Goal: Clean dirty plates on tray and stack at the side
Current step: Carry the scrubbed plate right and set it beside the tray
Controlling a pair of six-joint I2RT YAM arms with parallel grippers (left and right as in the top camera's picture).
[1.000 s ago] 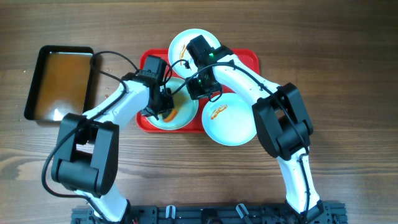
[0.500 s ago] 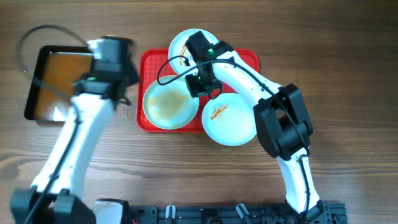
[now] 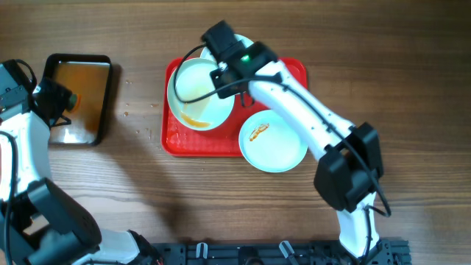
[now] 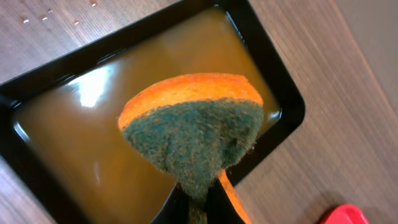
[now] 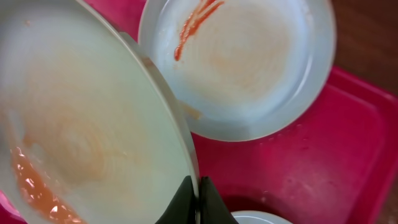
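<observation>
My right gripper needs to lift the pale plate next, move it to the right in the overhead view, and lower it onto the bare table beside the red tray.
My right gripper (image 3: 225, 72) is shut on the rim of a pale plate (image 3: 199, 94) and holds it tilted above the red tray (image 3: 292, 73); orange liquid pools at its lower edge. In the right wrist view the jaws (image 5: 196, 198) pinch this plate (image 5: 81, 137). A second plate (image 5: 242, 62) with an orange smear lies behind it on the tray (image 5: 323, 155). A third smeared plate (image 3: 273, 141) sits at the tray's front right. My left gripper (image 4: 200, 202) is shut on an orange-and-green sponge (image 4: 193, 134) above the black pan (image 4: 283, 99).
The black pan (image 3: 73, 99) of brownish liquid sits at the left of the wooden table. Water drops speckle the table (image 3: 136, 110) between pan and tray. The left gripper (image 3: 59, 99) hovers at the pan's left edge.
The left arm has swung from the tray's plate to the pan with the sponge. The right gripper has lifted and tilted the wiped plate up and to the left.
</observation>
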